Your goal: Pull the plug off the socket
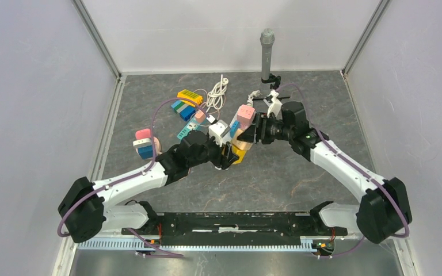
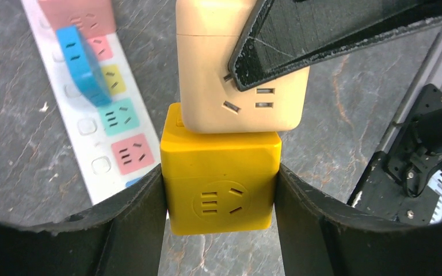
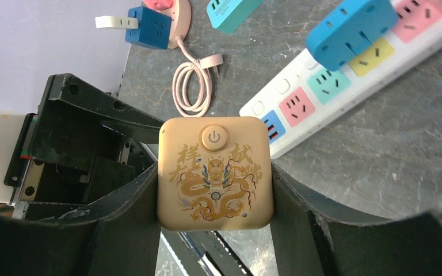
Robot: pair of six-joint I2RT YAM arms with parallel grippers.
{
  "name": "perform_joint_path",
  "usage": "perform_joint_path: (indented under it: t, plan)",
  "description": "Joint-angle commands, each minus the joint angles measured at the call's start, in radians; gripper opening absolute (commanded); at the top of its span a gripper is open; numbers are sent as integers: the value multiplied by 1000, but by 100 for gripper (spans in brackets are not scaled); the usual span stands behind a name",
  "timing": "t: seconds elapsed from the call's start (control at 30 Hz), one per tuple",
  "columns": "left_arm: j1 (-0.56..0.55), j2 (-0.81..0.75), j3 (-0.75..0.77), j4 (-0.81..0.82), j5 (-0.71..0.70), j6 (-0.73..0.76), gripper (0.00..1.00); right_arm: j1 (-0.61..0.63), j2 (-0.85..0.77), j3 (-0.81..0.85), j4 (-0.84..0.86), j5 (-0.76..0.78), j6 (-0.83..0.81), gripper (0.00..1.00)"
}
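Note:
Next, my right gripper pulls the beige cube point(image 3: 215, 172) away toward the right in the top view, then down onto empty table.
A yellow cube socket point(image 2: 220, 175) and a beige cube adapter point(image 2: 239, 63) are joined face to face and held above the table. My left gripper point(image 2: 220, 218) is shut on the yellow cube, one finger on each side. My right gripper point(image 3: 214, 230) is shut on the beige cube point(image 3: 215, 172), whose near face bears a power button and a golden dragon print. In the top view the pair point(image 1: 239, 145) sits between the two grippers at mid-table. The plug pins between the cubes are hidden.
A white power strip point(image 3: 345, 75) with coloured sockets and a blue adapter point(image 3: 351, 26) lies beneath. A pink cable coil point(image 3: 191, 86), a blue and pink adapter point(image 1: 144, 144), more coloured adapters point(image 1: 185, 103), a white cord point(image 1: 217, 95) and a grey microphone point(image 1: 266, 49) lie beyond.

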Motion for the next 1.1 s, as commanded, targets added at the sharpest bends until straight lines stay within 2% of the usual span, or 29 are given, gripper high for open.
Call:
perform_joint_path:
  t: [0.0, 0.2, 0.33, 0.43, 0.53, 0.7, 0.83, 0.93, 1.07]
  plan:
    - [-29, 28, -14, -186, 48, 3, 2, -171, -120, -21, 40, 226, -50, 0]
    - [-78, 111, 40, -170, 110, -3, 2, -255, -192, -101, 23, 279, -85, 0]
    - [-115, 173, 76, -175, 125, 8, 2, -269, -223, -140, 53, 309, -177, 0]
    - [-117, 171, 76, -95, 108, -29, 2, -281, -216, -131, 2, 317, -204, 0]
    - [-117, 206, 140, -60, 118, -66, 2, -284, -220, -149, -2, 280, -195, 0]
    - [-137, 316, 191, -34, 162, -106, 19, -284, -210, -218, -8, 224, -182, 0]
    - [-150, 393, 209, -37, 166, -109, 24, -283, -184, -282, 7, 171, -183, 1]
    - [-151, 437, 228, -47, 171, -119, 29, -282, -161, -321, 26, 142, -180, 4]
    - [-152, 465, 248, -57, 189, -120, 43, -283, -120, -358, 39, 120, -175, 10]
